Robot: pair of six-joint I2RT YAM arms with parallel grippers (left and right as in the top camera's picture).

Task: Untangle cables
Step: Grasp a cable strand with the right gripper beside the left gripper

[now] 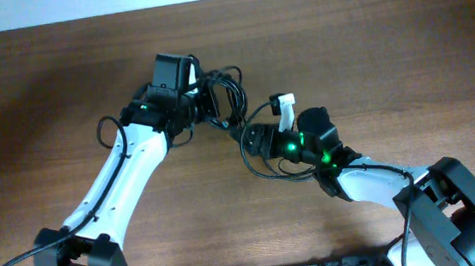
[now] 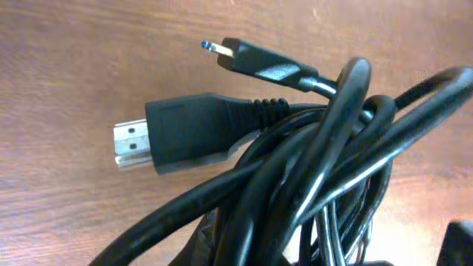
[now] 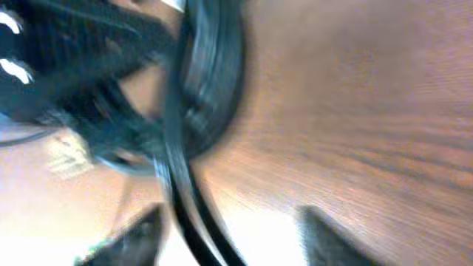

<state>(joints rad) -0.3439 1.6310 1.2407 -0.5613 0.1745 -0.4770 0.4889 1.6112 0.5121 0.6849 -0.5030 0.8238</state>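
Loops still cross in the bundle (image 2: 310, 170), so my left gripper should tilt up, draw back, then turn down and release the cables over bare tabletop.
The cables (image 1: 227, 92) are a tangled black bundle at the table's middle, with a loop trailing down toward the right arm (image 1: 262, 167). My left gripper (image 1: 209, 103) is shut on the bundle. In the left wrist view the bundle (image 2: 310, 170) fills the frame and hides the jaws; a wide flat metal plug (image 2: 140, 144) and a small thin plug (image 2: 255, 63) stick out to the left. My right gripper (image 1: 252, 139) is open just right of the bundle. In the blurred right wrist view, cable strands (image 3: 194, 214) run between its spread fingers (image 3: 229, 236).
The brown wooden table (image 1: 369, 61) extends all around. The arms' own thicker black wires run along the left arm (image 1: 104, 132) and the right arm (image 1: 378, 168). A small white piece (image 1: 284, 107) sits above the right gripper.
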